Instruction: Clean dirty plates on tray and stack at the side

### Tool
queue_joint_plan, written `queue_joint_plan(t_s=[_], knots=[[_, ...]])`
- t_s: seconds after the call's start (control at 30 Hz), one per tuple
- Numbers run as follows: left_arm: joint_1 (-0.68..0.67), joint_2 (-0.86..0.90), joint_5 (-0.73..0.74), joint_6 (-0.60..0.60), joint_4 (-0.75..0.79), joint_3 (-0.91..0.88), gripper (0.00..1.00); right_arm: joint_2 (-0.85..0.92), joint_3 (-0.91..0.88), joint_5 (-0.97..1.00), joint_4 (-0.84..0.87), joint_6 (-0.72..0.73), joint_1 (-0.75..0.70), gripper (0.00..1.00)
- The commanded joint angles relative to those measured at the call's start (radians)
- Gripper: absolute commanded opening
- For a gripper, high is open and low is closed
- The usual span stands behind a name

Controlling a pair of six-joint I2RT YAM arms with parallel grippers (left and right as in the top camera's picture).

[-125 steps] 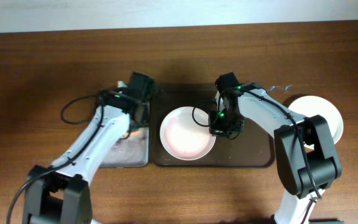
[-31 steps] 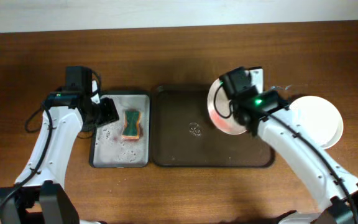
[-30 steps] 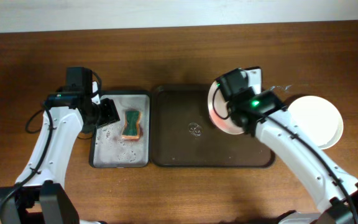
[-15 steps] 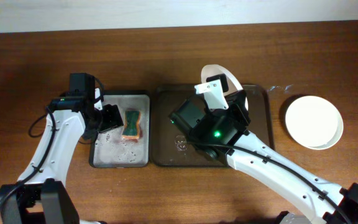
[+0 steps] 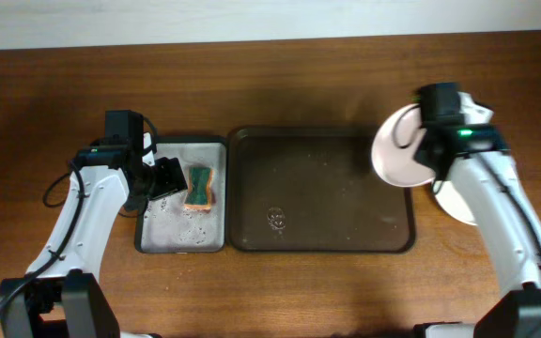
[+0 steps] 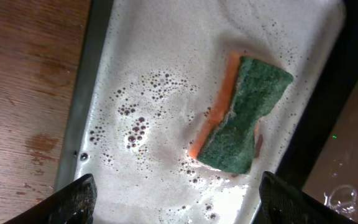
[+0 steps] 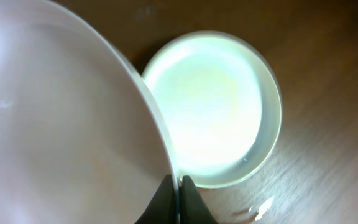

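The greenish-white plate [image 5: 456,203] is empty, so I will move my right gripper to the right in the overhead view and down, and let go of the pink plate [image 5: 397,150] onto it.
My right gripper [image 7: 179,198] is shut on the rim of a pale pink plate [image 7: 61,124] and holds it tilted in the air. Seen from overhead, that plate [image 5: 397,150] hangs over the right rim of the dark brown tray [image 5: 322,178], with the right gripper [image 5: 428,160] at its right edge. Just beyond it a pale greenish-white plate [image 7: 213,118] rests on the table, partly hidden under the right arm in the overhead view [image 5: 455,202]. The left gripper [image 6: 179,205] hovers open over the soapy tray [image 6: 142,81], holding nothing.
A green and orange sponge [image 6: 244,115] lies in the foam of the small black tray [image 5: 148,239], right of the left gripper [image 5: 164,177]. Water drops [image 5: 276,218] sit on the brown tray's floor. Wooden table surrounds both trays.
The right arm has swung the pink plate from over the tray's middle to its right rim, next to the plate on the table. The left jaws opened wide.
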Motion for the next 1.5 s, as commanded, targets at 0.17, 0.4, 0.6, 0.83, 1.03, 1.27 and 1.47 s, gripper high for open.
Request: queue_joint_plan(t_s=[0.17, 0.4, 0.6, 0.83, 1.03, 1.27, 1.47], knots=[[0.003, -0.02, 0.006, 0.012, 0.003, -0.006, 0.82, 0.071, -0.012, -0.274, -0.016, 0.024, -0.463, 0.04], [0.003, -0.02, 0.007, 0.012, 0.002, -0.006, 0.82, 0.125, -0.012, -0.275, -0.009, 0.025, -0.517, 0.36], [0.0, -0.02, 0.004, 0.024, 0.019, -0.006, 0.82, 0.125, -0.012, -0.737, 0.024, -0.262, -0.488, 0.63], [-0.069, -0.019, -0.031, 0.317, 0.055, -0.006, 1.0, 0.125, -0.012, -0.64, -0.013, -0.407, -0.143, 0.84], [-0.064, -0.023, -0.007, 0.197, -0.153, -0.006, 1.0, 0.109, -0.012, -0.56, -0.15, -0.407, 0.049, 0.84], [-0.068, -0.254, -0.003, 0.197, -0.132, -0.159, 1.0, -0.119, -0.07, -0.561, -0.174, -0.402, 0.08, 0.84], [-0.068, -0.892, -0.004, 0.19, 0.1, -0.452, 1.0, -0.66, -0.335, -0.529, -0.02, -0.403, 0.08, 0.99]])
